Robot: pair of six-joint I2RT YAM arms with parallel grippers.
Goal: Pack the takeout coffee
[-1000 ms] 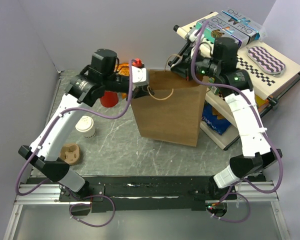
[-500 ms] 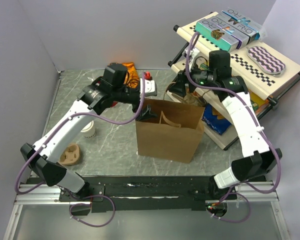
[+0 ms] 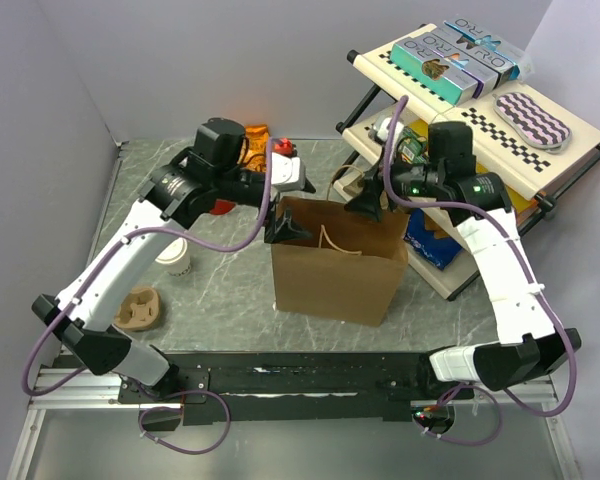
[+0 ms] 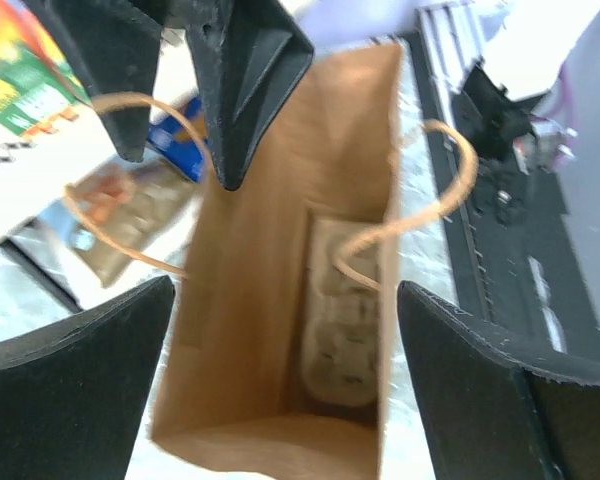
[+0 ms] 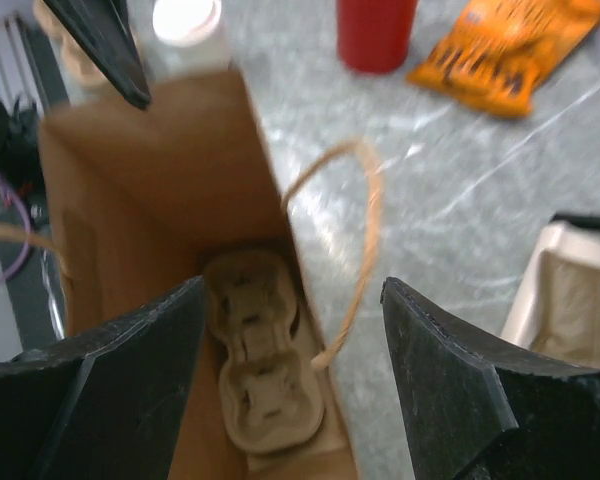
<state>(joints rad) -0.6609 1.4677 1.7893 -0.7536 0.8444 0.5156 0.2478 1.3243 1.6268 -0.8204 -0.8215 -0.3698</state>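
Observation:
The rope handle's end at the bag's rim already lies below, between my right gripper's open fingers, which will lower onto it and close.
The takeout coffee (image 3: pixel 173 258), a small white lidded cup, stands on the table at the left, half hidden by my left arm; its lid (image 5: pixel 187 24) shows beyond the bag in the right wrist view. The brown paper bag (image 3: pixel 332 272) stands upright and open in the middle. A pulp cup carrier (image 5: pixel 261 365) lies on its bottom (image 4: pixel 346 330). My left gripper (image 3: pixel 286 229) hovers open over the bag's left rim (image 4: pixel 280 400). My right gripper (image 3: pixel 366 205) hangs open over the right rim, with one rope handle (image 5: pixel 365 215) loose between its fingers (image 5: pixel 290 390). Neither holds anything.
A second pulp carrier (image 3: pixel 140 308) sits near the table's left front. A red cup (image 5: pixel 377 30) and an orange snack bag (image 5: pixel 507 48) lie behind the bag. A tilted rack (image 3: pixel 480 110) with boxes and a patterned cloth stands at the right.
A second ago both grippers held the bag up by its top. They have since opened and let go, the bag stands lower on the table, and both grippers have come down and are still at its rim.

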